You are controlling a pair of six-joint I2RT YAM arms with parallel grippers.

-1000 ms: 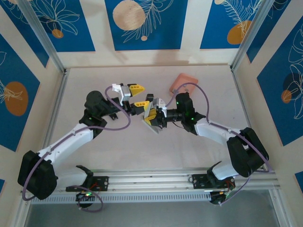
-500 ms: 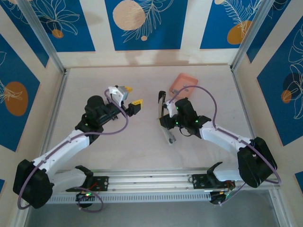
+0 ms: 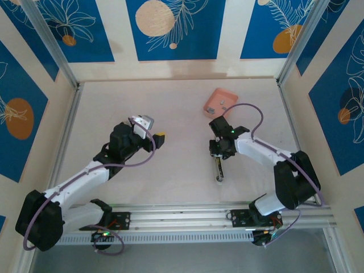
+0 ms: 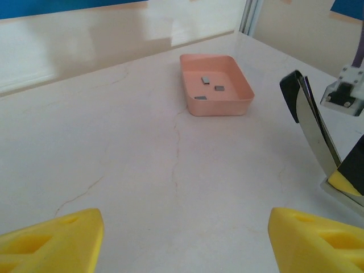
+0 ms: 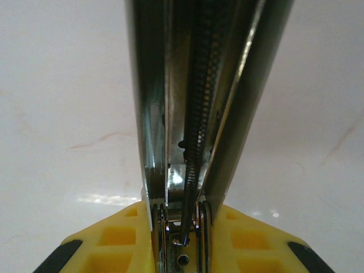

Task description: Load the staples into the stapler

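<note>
The right gripper shifts slightly outward and toward the table's middle next and releases the stapler (image 3: 218, 170), as bare tabletop just beside the gripper has room for it.
The stapler (image 5: 193, 85) is a slim chrome one, hinged open, with its spring and empty channel facing the right wrist camera. My right gripper (image 5: 182, 242) is shut on its rear end. From above, the stapler (image 3: 218, 170) points from the right gripper (image 3: 218, 154) toward the near edge. My left gripper (image 4: 185, 239) is open with nothing between its yellow fingers (image 4: 51, 239); it hovers left of centre (image 3: 154, 129), well apart from the stapler (image 4: 314, 122). Three small grey staples (image 4: 206, 79) lie in the pink tray (image 4: 224, 107).
The pink tray (image 3: 229, 98) sits at the back right of the pale table, just behind the right arm. Aluminium posts and side walls bound the table left and right. A metal rail (image 3: 182, 216) runs along the near edge.
The two grippers were together at the centre on the stapler. The left gripper has let go, opened and drawn back left. The right gripper has carried the stapler right and turned it toward the near edge.
</note>
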